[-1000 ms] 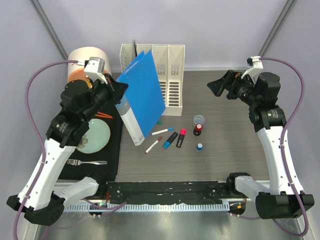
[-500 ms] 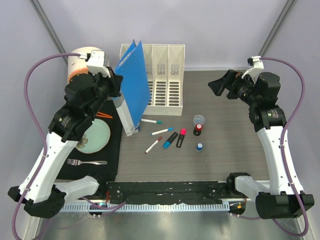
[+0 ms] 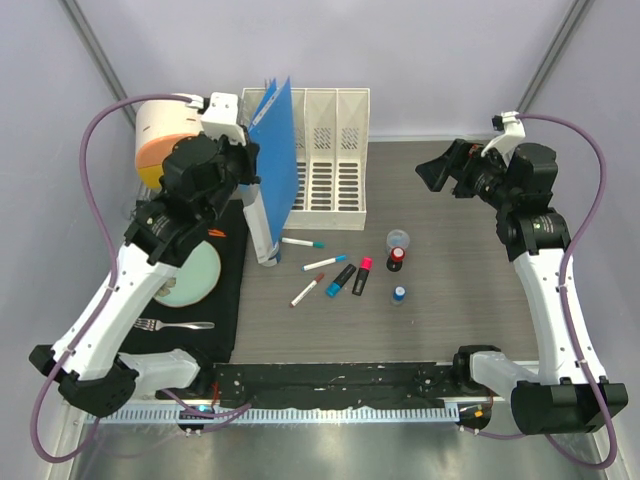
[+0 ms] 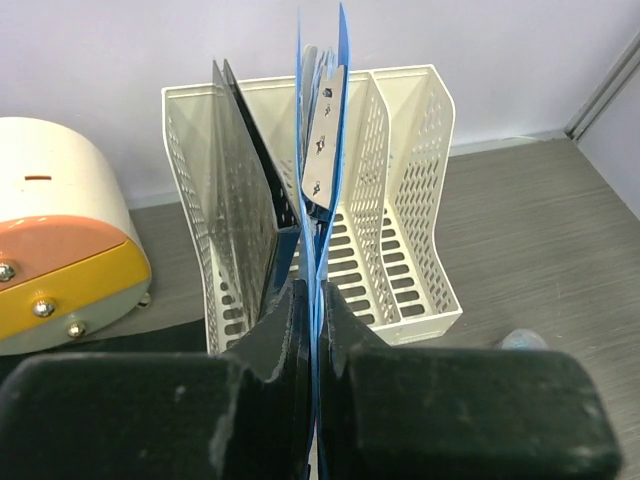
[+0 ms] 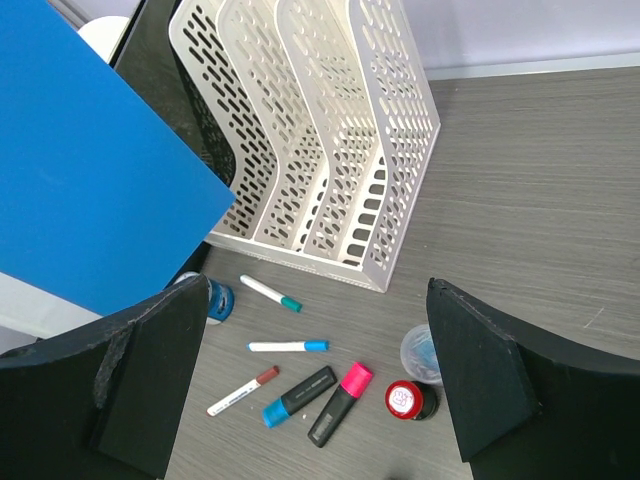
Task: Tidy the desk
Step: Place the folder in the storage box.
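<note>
I will next move my left gripper outward and then down to bring the blue folder into the slot [image 4: 274, 118] next to the dark folder and let it go there, because that slot is empty.
My left gripper [image 3: 252, 170] [image 4: 313, 300] is shut on a blue folder [image 3: 280, 150] [image 5: 90, 150], held upright and edge-on at the left end of the white file rack [image 3: 335, 150] [image 4: 400, 200] [image 5: 320, 130]. A white edge [image 3: 258, 225] hangs below the folder. Whether the folder is inside a slot I cannot tell. A dark folder [image 4: 245, 180] stands in the rack's left slot. My right gripper [image 3: 432, 175] [image 5: 315, 285] hangs open above the desk [image 3: 470, 280], back right, holding nothing.
Markers [image 3: 325, 262] and highlighters [image 3: 362, 275] lie in front of the rack, beside a red-lidded stamp [image 3: 397, 260], a clear cup [image 3: 399, 239] and a small blue jar [image 3: 399, 294]. At the left, a black mat [image 3: 215, 290] carries a green plate [image 3: 190, 272] and fork [image 3: 175, 325]. A white-and-orange container [image 3: 160, 130] stands behind.
My left arm has swung the blue folder from a tilted, face-on pose to upright and edge-on, and carried it back toward the rack. The right arm has not moved.
</note>
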